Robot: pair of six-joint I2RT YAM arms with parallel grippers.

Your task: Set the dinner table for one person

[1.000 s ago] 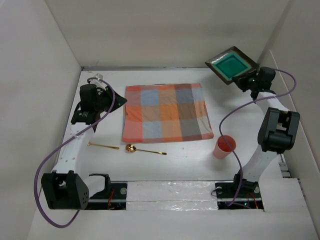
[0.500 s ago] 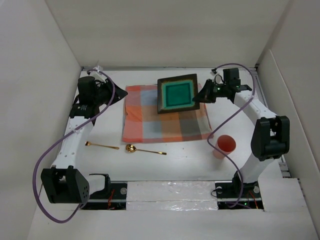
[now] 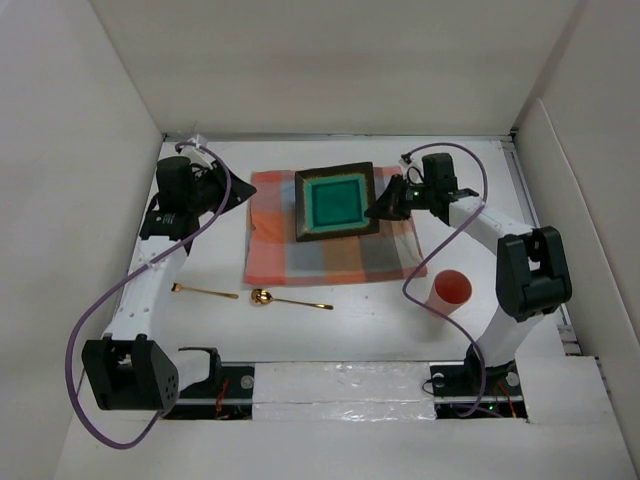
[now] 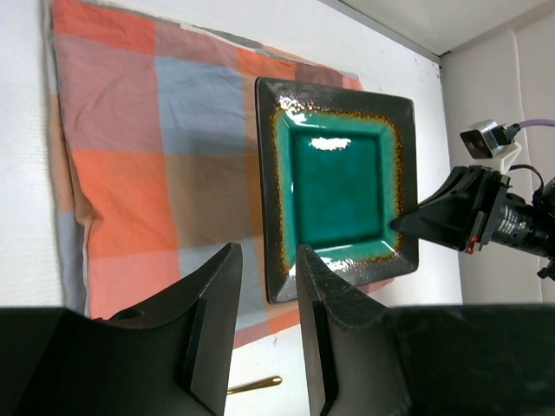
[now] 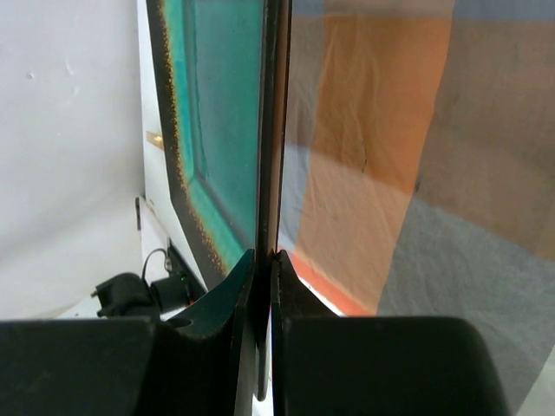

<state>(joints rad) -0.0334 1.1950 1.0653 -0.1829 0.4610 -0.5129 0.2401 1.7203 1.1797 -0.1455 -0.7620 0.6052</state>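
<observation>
The plate point(image 4: 342, 186) is over the checked mat's far half, so my right gripper will next move back and down, set it on the mat's middle and release it.
A square dark plate with a teal centre point(image 3: 337, 203) is over the upper middle of the orange-and-grey checked mat point(image 3: 300, 250) on the white dinner table point(image 3: 360, 325). My right gripper point(image 3: 378, 208) is shut on the plate's right rim; in the right wrist view the rim point(image 5: 270, 130) sits between the jaws of the gripper point(image 5: 264, 260). I cannot tell whether the plate touches the mat. My left gripper point(image 3: 240, 196) is open and empty at the mat's left edge. In the left wrist view it point(image 4: 269, 286) hangs above the mat point(image 4: 156, 147), short of the plate point(image 4: 342, 186).
A gold spoon point(image 3: 262, 297) and a second slim gold utensil point(image 3: 205, 292) lie on the table in front of the mat. A pink cup point(image 3: 450, 291) stands at the front right, beside the right arm. White walls enclose the table on three sides.
My right gripper has carried the plate from the far right corner leftwards and down over the mat. The left gripper has barely moved.
</observation>
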